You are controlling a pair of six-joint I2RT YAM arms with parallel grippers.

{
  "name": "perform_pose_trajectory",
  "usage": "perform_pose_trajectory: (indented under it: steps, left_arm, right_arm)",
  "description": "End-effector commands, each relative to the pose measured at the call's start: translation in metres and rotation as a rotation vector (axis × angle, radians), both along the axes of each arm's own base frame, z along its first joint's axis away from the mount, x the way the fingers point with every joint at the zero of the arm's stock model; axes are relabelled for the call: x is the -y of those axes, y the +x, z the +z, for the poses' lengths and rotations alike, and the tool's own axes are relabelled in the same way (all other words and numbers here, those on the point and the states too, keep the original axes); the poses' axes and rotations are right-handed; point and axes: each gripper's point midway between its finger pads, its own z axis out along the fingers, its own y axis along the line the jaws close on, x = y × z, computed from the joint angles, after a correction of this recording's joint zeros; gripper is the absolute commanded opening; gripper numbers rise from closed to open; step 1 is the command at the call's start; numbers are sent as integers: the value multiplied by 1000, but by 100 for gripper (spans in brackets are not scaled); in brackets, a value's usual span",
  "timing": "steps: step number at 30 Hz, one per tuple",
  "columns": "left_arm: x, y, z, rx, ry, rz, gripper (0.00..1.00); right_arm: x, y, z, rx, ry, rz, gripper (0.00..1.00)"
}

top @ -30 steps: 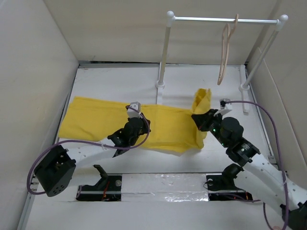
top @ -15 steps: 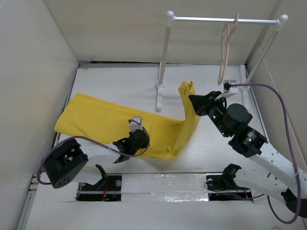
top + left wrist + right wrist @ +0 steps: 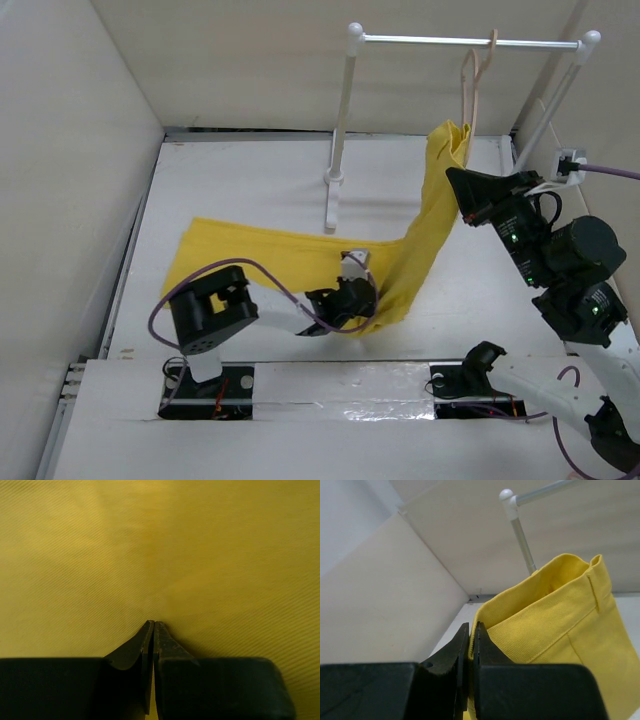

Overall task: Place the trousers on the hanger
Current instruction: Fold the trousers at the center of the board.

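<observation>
I will move my right gripper left in the top view and down and release the trousers' waistband over the trousers' other end (image 3: 206, 240), which lies flat.
The yellow trousers (image 3: 290, 252) lie across the table, with their right end lifted steeply up toward the rail. My right gripper (image 3: 462, 185) is shut on the raised waistband edge (image 3: 540, 620), holding it just below the beige hanger (image 3: 472, 78) that hangs by its hook on the white rail. The cloth hides the hanger's lower part. My left gripper (image 3: 365, 300) is shut and presses on top of the trousers, low on the table; in the left wrist view its closed fingertips (image 3: 153, 627) rest against the yellow cloth (image 3: 160, 555), which fills that view.
A white rail (image 3: 465, 41) on two posts (image 3: 340, 120) stands at the back, with its right post (image 3: 545, 110) near my right arm. Beige walls close in the left, back and right sides. A purple cable (image 3: 250, 275) loops over the left arm.
My right gripper has lifted the waistband up and right, to just below the hanger. My left gripper has slid right along the front edge, and the cloth on the table has dragged right.
</observation>
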Motion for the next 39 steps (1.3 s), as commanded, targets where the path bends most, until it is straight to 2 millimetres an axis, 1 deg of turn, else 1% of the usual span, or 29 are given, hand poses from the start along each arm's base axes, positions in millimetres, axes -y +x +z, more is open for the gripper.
perform_pose_trajectory:
  steps: [1,3,4,5,7,9,11,12,14,15,16,18,19,21,22,23,24,26,27,28,29,30,31,32,33,34,36,37,39]
  left_arm:
    - [79,-6,33,47,-83,-130,0]
    - [105,-12,41,69,-69,-185,0]
    - [124,-12,55,87,-89,-194,0]
    - [127,-12,60,104,-79,-185,0]
    - [119,-11,73,124,-78,-172,0]
    - [97,9,80,138,-82,-115,1]
    - [66,17,92,132,-105,-86,12]
    - [39,30,102,134,-129,-39,19]
    - [9,44,119,153,-157,24,22]
    - [-16,60,125,162,-154,89,24]
    - [-40,62,148,187,-202,133,24]
    - [-74,71,171,222,-244,205,23]
    - [-103,76,201,273,-314,259,23]
    - [-130,76,227,322,-359,301,23]
    - [-154,72,253,375,-398,346,22]
    - [-163,68,273,409,-443,363,22]
    - [-175,65,280,426,-441,383,21]
    - [-198,51,319,497,-523,414,21]
    - [-208,48,325,512,-524,429,21]
    - [-217,39,346,542,-570,429,21]
    - [-221,33,356,554,-587,418,21]
    - [-227,29,360,559,-583,419,21]
    - [-236,19,376,585,-618,415,21]
    - [-241,14,381,594,-629,413,21]
    - [-246,10,383,598,-634,414,21]
    - [-251,6,386,607,-642,420,21]
    - [-269,-4,389,622,-656,451,21]
    - [-280,-10,392,635,-673,469,21]
    - [-292,-13,387,628,-671,513,21]
  right_arm:
    - [9,-17,49,120,70,18,0]
    - [5,-13,48,113,56,18,0]
    - [4,-10,46,102,46,10,0]
    - [4,-8,46,103,31,6,0]
    - [1,-2,49,95,14,-4,0]
    - [-5,3,50,96,8,3,0]
    - [-12,5,51,105,8,23,0]
    - [-19,10,50,102,4,35,0]
    - [-26,16,48,99,1,42,0]
    - [-30,19,47,96,-1,47,0]
    - [-38,26,43,84,-11,58,0]
    - [-47,33,43,85,-9,68,0]
    - [-54,35,43,83,-10,85,0]
    - [-65,47,45,83,-14,86,0]
    - [-78,54,45,80,-12,104,0]
    - [-88,58,39,69,-22,120,0]
    - [-93,62,45,77,-16,128,0]
    - [-118,62,43,71,-20,179,0]
    - [-135,70,43,70,-23,195,0]
    - [-147,73,44,73,-20,209,0]
    - [-164,71,43,73,-18,239,0]
    - [-190,84,23,37,-49,258,0]
    - [-204,84,27,46,-38,281,0]
    - [-227,78,18,30,-41,324,0]
    - [-246,78,8,16,-51,352,0]
    - [-278,85,-20,-20,-86,379,0]
    - [-324,73,-47,-54,-103,457,0]
    - [-359,75,-91,-109,-159,516,1]
    - [-392,62,-113,-148,-160,589,20]
